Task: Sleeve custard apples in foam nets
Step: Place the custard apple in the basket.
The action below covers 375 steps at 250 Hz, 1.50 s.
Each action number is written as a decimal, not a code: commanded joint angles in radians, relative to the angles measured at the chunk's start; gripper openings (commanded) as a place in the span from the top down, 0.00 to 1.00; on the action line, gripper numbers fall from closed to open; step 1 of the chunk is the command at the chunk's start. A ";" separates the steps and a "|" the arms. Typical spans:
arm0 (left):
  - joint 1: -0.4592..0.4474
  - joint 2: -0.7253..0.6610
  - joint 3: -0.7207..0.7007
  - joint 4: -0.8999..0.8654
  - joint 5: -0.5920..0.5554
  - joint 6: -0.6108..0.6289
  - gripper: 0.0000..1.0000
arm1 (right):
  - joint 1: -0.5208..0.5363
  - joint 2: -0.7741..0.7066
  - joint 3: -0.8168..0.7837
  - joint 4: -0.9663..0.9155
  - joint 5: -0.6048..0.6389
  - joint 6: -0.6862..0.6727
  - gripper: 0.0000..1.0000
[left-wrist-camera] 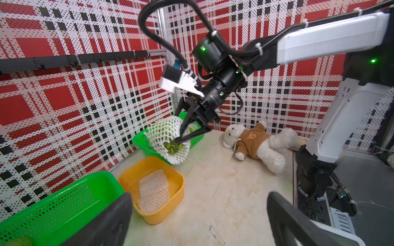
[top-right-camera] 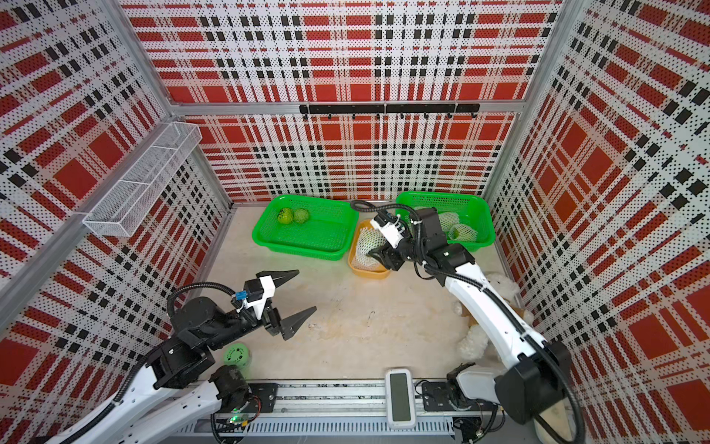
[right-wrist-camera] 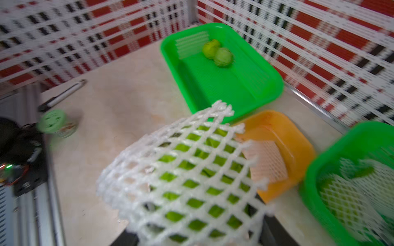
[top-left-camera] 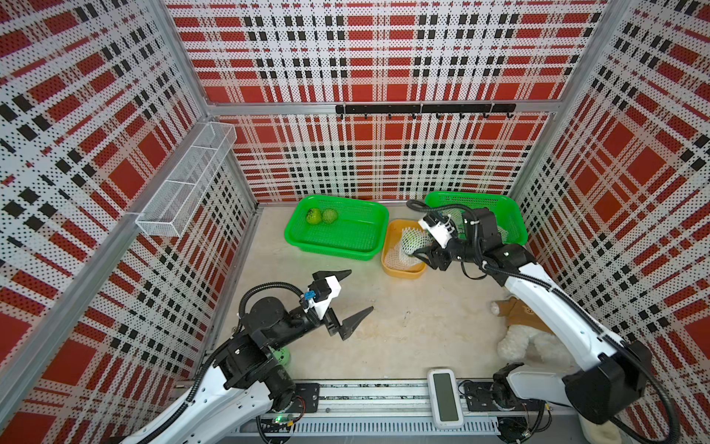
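Note:
Next, my right gripper should swing outward over the green basket of netted custard apples, lower and release the fruit it holds, since that fruit already wears its net.
My right gripper is shut on a custard apple wrapped in a white foam net, held just above the yellow basket. Another foam net lies flat inside that basket. Two bare custard apples sit in the far corner of the left green basket. The right green basket holds netted custard apples. My left gripper hangs wide open over bare table, with nothing between its fingers.
A plush bear lies under the right arm by the right wall. A small clear jar with a holed green lid rests beside the left arm's base. A white device sits on the front rail. A wire shelf juts from the left wall.

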 commanded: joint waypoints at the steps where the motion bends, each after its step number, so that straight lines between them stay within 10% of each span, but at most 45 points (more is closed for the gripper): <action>1: 0.008 0.010 -0.013 0.001 -0.018 -0.023 0.01 | -0.096 0.168 0.169 -0.149 0.196 0.152 0.71; 52: 0.017 0.064 -0.009 0.029 0.029 -0.034 0.01 | -0.201 0.407 0.331 -0.159 0.395 0.230 0.69; 216: 0.128 0.163 -0.034 0.167 0.143 -0.103 0.01 | -0.319 0.879 0.803 -0.212 0.449 0.321 0.54; 322: 0.204 0.372 0.054 0.258 0.072 -0.151 0.01 | -0.320 0.888 0.904 -0.275 0.414 0.239 0.00; 375: 0.350 0.618 0.210 0.234 0.014 -0.274 0.01 | -0.320 0.824 0.920 -0.293 0.416 0.198 0.00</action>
